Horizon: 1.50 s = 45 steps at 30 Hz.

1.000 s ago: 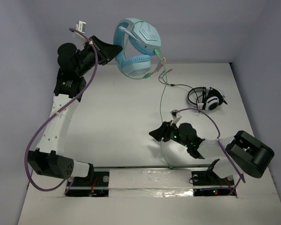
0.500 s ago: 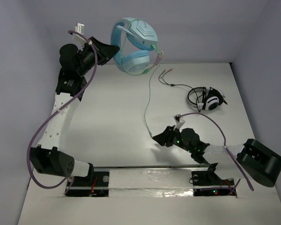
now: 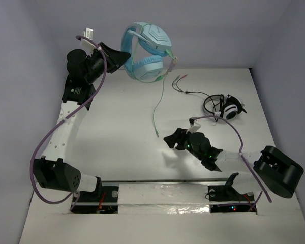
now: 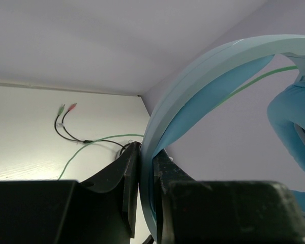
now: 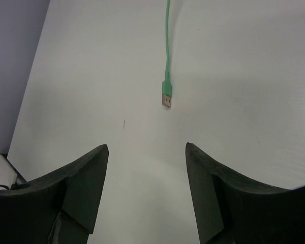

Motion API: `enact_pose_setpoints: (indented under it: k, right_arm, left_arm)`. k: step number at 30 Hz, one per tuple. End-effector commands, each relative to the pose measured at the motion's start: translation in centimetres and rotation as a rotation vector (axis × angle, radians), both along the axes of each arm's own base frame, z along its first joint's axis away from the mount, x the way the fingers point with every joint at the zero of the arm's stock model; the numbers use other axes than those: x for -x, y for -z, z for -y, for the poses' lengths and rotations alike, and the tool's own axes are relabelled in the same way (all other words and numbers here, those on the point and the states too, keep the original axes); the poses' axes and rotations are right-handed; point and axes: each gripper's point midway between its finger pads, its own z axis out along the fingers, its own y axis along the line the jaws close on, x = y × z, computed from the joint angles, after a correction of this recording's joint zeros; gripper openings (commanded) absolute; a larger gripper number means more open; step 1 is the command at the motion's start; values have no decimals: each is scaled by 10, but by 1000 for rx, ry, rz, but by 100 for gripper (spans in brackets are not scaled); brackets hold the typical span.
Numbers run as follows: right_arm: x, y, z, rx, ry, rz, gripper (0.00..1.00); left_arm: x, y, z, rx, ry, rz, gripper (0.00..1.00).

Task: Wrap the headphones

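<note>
The cable's plug end is free on the table, so my right gripper will move outward past the plug and down onto the thin green cable (image 3: 159,104) beyond it.
The light-blue headphones (image 3: 145,51) hang high at the back of the top view. My left gripper (image 3: 123,56) is shut on their headband (image 4: 193,86). Their thin green cable (image 3: 159,104) hangs down from the earcups to the table, and its plug end (image 5: 166,97) lies free on the table. My right gripper (image 3: 169,140) is open and empty, low over the table just to the right of that plug (image 3: 156,135). In the right wrist view the plug lies ahead of the two spread fingers (image 5: 89,175).
Smaller black-and-white headphones (image 3: 226,108) lie at the right of the table. Their dark cable with pink and green plugs (image 3: 180,79) runs toward the back wall and shows in the left wrist view (image 4: 66,109). The white walls stand close behind the raised headset.
The green cable has slipped out of my right gripper, which is now open, and has swung left to hang free. My left gripper with the headset has shifted slightly.
</note>
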Motion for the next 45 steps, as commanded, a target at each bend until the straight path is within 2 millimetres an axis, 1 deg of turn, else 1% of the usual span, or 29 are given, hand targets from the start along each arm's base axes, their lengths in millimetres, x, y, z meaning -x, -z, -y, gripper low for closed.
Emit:
enact_pose_setpoints:
  k: [1, 3, 4, 5, 6, 7, 8, 9, 10, 11, 12, 13, 14, 16, 18, 19, 21, 22, 24, 27, 29, 31, 32, 33, 34, 35, 37, 39, 45]
  right_arm:
    - [-22, -27, -15, -21, 36, 77, 69]
    - [-29, -36, -27, -31, 16, 98, 71]
    - [-34, -31, -32, -11, 13, 91, 71]
    - [-48, -44, -36, -26, 22, 115, 71]
    - [-55, -46, -38, -33, 24, 117, 71]
    - [-63, -39, -38, -27, 27, 101, 71]
    - [-77, -42, -33, -59, 51, 92, 70]
    - [-88, -48, -33, -79, 65, 98, 70]
    - [-97, -47, -32, -82, 79, 90, 70]
    - [-102, -29, -34, -59, 71, 43, 70]
    - [-116, -39, -41, -71, 69, 53, 69]
    - [-122, -37, -46, -60, 67, 47, 69]
    - [-132, -30, -55, -29, 58, 23, 68]
    - [-140, -25, -64, -16, 50, 2, 67]
    - [-146, -6, -67, 10, 71, -53, 66]
    - [-155, -12, -72, -1, 83, -49, 66]
    - [-161, 0, -73, 20, 117, -95, 63]
    - [-163, 15, -74, 47, 123, -125, 63]
    - [-171, 18, -77, 51, 151, -157, 58]
    - [-173, 26, -72, 39, 210, -194, 53]
    - [-172, 38, -68, 73, 226, -226, 52]
    - [-177, 35, -72, 79, 224, -225, 52]
    - [-177, 41, -73, 94, 220, -235, 52]
    - [-181, 36, -75, 92, 222, -231, 51]
    - [-182, 36, -76, 92, 224, -232, 49]
    - [-181, 41, -76, 103, 225, -248, 46]
    - [-185, 40, -80, 108, 223, -264, 46]
    - [-185, 44, -81, 115, 225, -279, 41]
    - [-188, 46, -85, 138, 234, -324, 41]
  left_arm:
    - [22, -48, -4, 59, 8, 146, 0]
    - [23, -47, -3, 58, 16, 144, 0]
    - [23, -47, -3, 58, 17, 142, 0]
    - [24, -46, -3, 54, 16, 143, 0]
    - [26, -47, -3, 53, 15, 147, 0]
    - [27, -46, -4, 52, 13, 147, 0]
    - [27, -44, -4, 52, 13, 142, 0]
    - [28, -43, -4, 45, 13, 144, 0]
    - [28, -42, -4, 40, 11, 140, 0]
    - [29, -41, -4, 39, 12, 140, 0]
    - [30, -42, -4, 38, 14, 143, 0]
    - [31, -41, -4, 38, 19, 141, 0]
    - [33, -40, -3, 40, 23, 141, 0]
    - [36, -39, -4, 39, 23, 146, 0]
    - [38, -35, -4, 39, 28, 141, 0]
    - [39, -35, -3, 42, 30, 141, 0]
    - [42, -30, -2, 44, 43, 131, 0]
    - [45, -31, -2, 46, 43, 139, 0]
    - [48, -27, -3, 44, 43, 136, 0]
    - [56, -27, -5, 38, 37, 146, 0]
    - [58, -23, -5, 39, 39, 140, 0]
    - [64, -26, -4, 44, 50, 150, 0]
    - [65, -25, -5, 44, 50, 150, 0]
    - [67, -26, -5, 44, 50, 153, 0]
    - [71, -27, -6, 44, 50, 160, 0]
    - [72, -27, -6, 44, 52, 160, 0]
    - [75, -28, -6, 44, 53, 167, 0]
    - [77, -29, -5, 41, 61, 166, 0]
    - [89, -36, -7, 58, 62, 192, 0]
